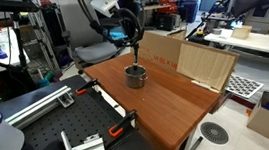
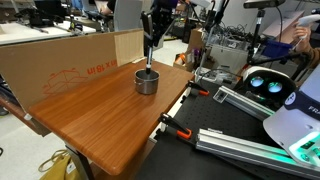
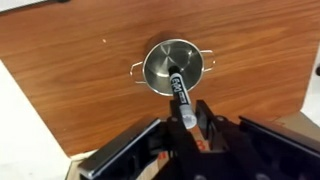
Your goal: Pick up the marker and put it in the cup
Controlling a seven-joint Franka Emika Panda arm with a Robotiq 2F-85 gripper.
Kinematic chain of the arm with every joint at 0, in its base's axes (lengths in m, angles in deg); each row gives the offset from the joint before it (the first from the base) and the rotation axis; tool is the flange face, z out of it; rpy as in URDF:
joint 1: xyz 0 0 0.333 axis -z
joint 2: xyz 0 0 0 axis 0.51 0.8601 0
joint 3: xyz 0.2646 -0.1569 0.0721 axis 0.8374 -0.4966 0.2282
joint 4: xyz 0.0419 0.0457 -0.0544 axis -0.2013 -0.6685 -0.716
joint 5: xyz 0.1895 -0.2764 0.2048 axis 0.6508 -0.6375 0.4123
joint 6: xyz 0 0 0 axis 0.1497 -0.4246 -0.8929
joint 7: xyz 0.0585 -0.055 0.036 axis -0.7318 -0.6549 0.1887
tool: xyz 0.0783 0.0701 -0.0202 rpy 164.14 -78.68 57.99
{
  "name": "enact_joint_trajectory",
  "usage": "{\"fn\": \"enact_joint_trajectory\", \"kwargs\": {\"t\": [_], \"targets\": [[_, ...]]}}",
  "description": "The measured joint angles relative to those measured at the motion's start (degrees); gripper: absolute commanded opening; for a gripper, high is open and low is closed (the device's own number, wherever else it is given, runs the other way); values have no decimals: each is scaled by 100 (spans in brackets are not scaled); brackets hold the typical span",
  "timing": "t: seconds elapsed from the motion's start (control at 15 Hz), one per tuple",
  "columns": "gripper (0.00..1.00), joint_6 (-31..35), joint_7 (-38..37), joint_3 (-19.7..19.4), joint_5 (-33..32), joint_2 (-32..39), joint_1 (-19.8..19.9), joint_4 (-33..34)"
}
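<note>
The robot next needs to lower the marker with its gripper deeper into the cup point(image 1: 135, 73) point(image 3: 173, 67), slightly away from the robot's base, before the gripper opens.
The small grey metal cup point(image 3: 165, 60) with a shiny rim and two little handles stands on the wooden table, and shows in both exterior views point(image 1: 135, 76) point(image 2: 147, 80). My gripper point(image 3: 186, 122) is shut on the marker point(image 3: 180, 97), a slim black stick with a whitish end held between the fingers. The marker hangs upright straight above the cup, its black tip at or just inside the rim. In both exterior views the gripper point(image 1: 133, 45) point(image 2: 149, 44) hovers directly over the cup with the marker point(image 2: 149, 60) pointing down.
The cup sits on a brown wooden table point(image 1: 171, 114) point(image 2: 90, 120). Cardboard panels point(image 1: 206, 64) point(image 2: 60, 62) stand along its far side. Clamps and metal rails point(image 2: 215, 135) lie by the table edge. Desks, chairs and lab gear surround it.
</note>
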Motion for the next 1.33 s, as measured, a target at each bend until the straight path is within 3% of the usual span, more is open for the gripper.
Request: {"fn": "enact_joint_trajectory", "kwargs": {"t": [0.53, 1.07, 1.2, 1.33], "targets": [[6, -522, -160, -9, -199, 598, 0, 468], [6, -1148, -380, -177, -220, 1617, -1, 1503], [50, -1261, -429, -205, -277, 1809, -6, 1713], [55, -1375, -518, -235, -417, 1942, -18, 1881]]}}
